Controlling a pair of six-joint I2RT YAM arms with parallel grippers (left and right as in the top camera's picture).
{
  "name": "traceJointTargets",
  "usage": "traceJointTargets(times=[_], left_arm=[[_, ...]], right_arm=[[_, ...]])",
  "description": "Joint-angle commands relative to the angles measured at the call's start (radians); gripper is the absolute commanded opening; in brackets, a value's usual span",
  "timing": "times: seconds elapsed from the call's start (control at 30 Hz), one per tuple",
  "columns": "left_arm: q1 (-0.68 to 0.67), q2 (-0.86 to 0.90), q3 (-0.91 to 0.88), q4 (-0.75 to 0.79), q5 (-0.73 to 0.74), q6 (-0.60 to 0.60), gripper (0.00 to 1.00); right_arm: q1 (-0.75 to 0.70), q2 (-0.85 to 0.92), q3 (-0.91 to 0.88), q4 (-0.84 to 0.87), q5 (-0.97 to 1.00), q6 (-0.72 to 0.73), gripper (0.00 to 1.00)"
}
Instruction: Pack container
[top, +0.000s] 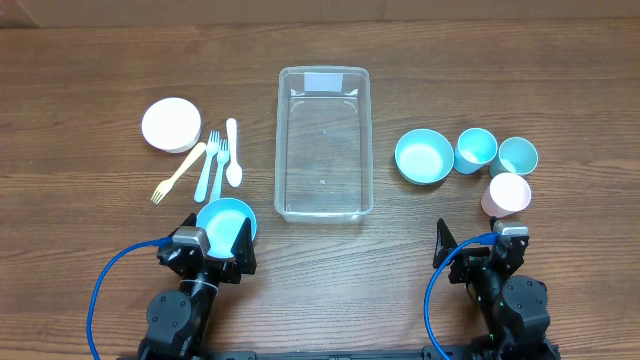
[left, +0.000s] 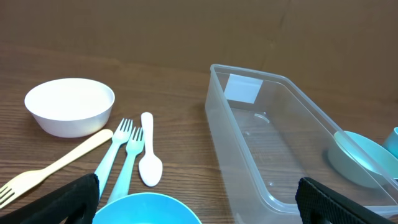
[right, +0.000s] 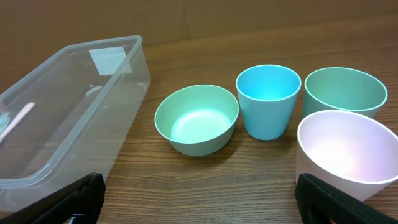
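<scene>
My right gripper will first go up and outward to get to the blue cup, then come down onto the blue rim (top: 458, 151) (right: 239, 91) beside the teal bowl.
The clear plastic container (top: 323, 142) stands empty in the middle of the table; it also shows in the left wrist view (left: 273, 134) and the right wrist view (right: 68, 106). My left gripper (top: 212, 249) is open at the near left, with a blue bowl (top: 224, 220) just ahead of its fingers (left: 199, 202). My right gripper (top: 480, 245) is open and empty at the near right (right: 199, 199), with a pink cup (right: 342, 152) close by its right finger.
Left of the container lie a white bowl (top: 171, 124), a cream fork (top: 178, 173), two pale blue forks (top: 212, 158) and a white spoon (top: 233, 155). To the right stand a teal bowl (top: 423, 157), a blue cup (top: 476, 150), a green cup (top: 517, 155) and the pink cup (top: 509, 193).
</scene>
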Motion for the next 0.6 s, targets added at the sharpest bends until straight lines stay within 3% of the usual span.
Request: traceJointTargets(times=[0.0, 0.57], left_arm=[[0.005, -0.002, -0.006, 0.009, 0.009, -0.010, 1.00], [0.005, -0.002, -0.006, 0.009, 0.009, -0.010, 1.00]], right_arm=[[-0.002, -0.010, -0.006, -0.003, 0.010, -0.003, 1.00], [-0.002, -0.010, -0.006, -0.003, 0.037, -0.004, 1.00]])
